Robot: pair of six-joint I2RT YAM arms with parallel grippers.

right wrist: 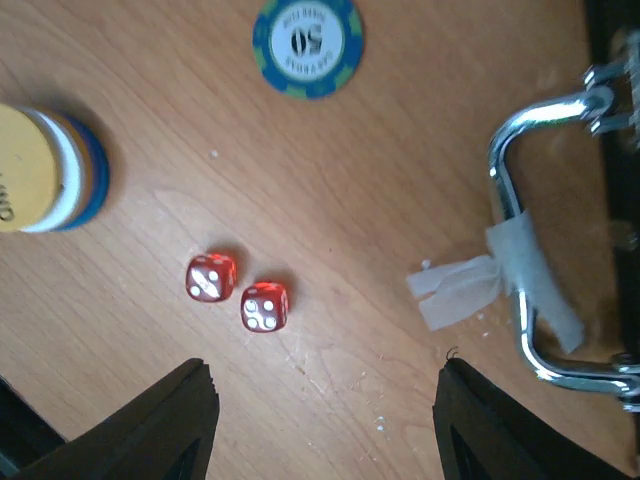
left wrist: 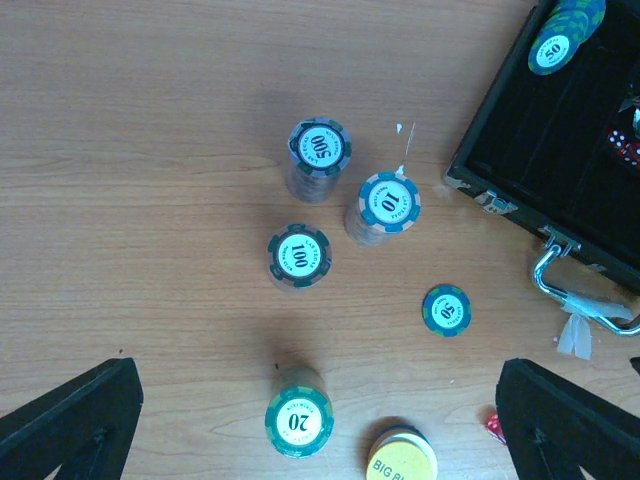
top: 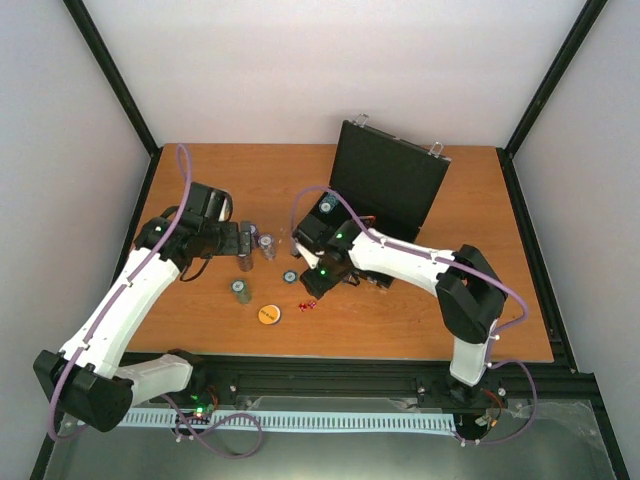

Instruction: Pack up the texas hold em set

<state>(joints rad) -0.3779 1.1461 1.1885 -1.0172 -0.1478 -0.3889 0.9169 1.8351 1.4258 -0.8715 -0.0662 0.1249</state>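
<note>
I should next move my open right gripper down and back onto the red die farther from the yellow disc, still outside the case.
The black case stands open at the back of the table, with some chips inside it. Chip stacks marked 500, 10, 100 and 20 stand on the wood, and a single 50 chip lies flat. Two red dice lie beside a yellow disc that tops a short stack. My left gripper hovers open over the 20 stack. My right gripper is open just short of the dice, with nothing between its fingers.
The case's silver handle has white tape wrapped on it and lies to the right of the dice. Black frame posts and white walls close in the table.
</note>
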